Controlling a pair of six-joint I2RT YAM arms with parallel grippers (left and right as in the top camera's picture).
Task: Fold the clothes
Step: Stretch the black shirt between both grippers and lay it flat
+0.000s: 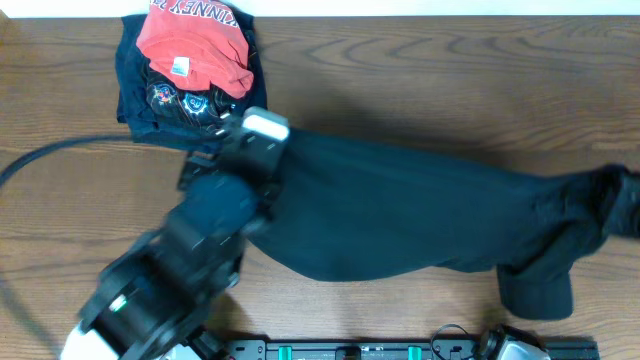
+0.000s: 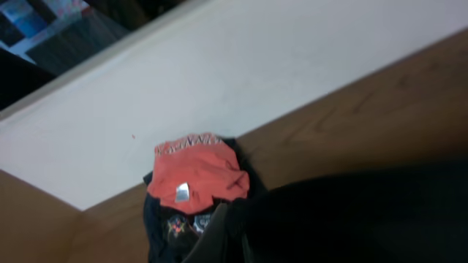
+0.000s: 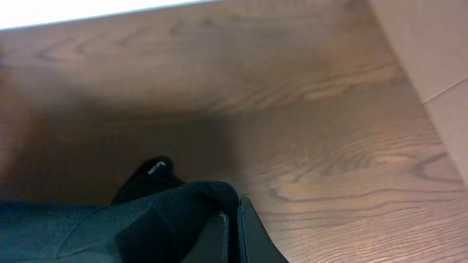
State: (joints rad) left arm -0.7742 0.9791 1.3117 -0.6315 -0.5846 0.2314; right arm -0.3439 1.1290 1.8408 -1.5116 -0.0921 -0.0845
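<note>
The robot's right gripper should next move down and outward to the bare wood near the white back edge point(image 1: 495, 64) point(image 3: 106, 84) and release the fold there, since that bare wood is outward of and below the right gripper.
The black garment point(image 1: 400, 215) stretches across the table's middle from left to right, with a bunched end hanging at the front right point(image 1: 535, 285). My left gripper point(image 1: 258, 140) is at its left end, and in the left wrist view its finger point(image 2: 219, 237) is pressed against the black fabric point(image 2: 351, 219). It looks shut on the garment. My right gripper point(image 1: 625, 200) is at the far right edge. In the right wrist view its fingers point(image 3: 235, 230) are shut on a fold of the black fabric point(image 3: 146, 219).
A folded red shirt with white lettering point(image 1: 195, 45) lies on a folded navy print shirt point(image 1: 170, 100) at the back left, just beyond my left gripper. A black cable point(image 1: 60, 150) runs across the left side. The wooden table point(image 1: 450, 90) has a white edge at the back.
</note>
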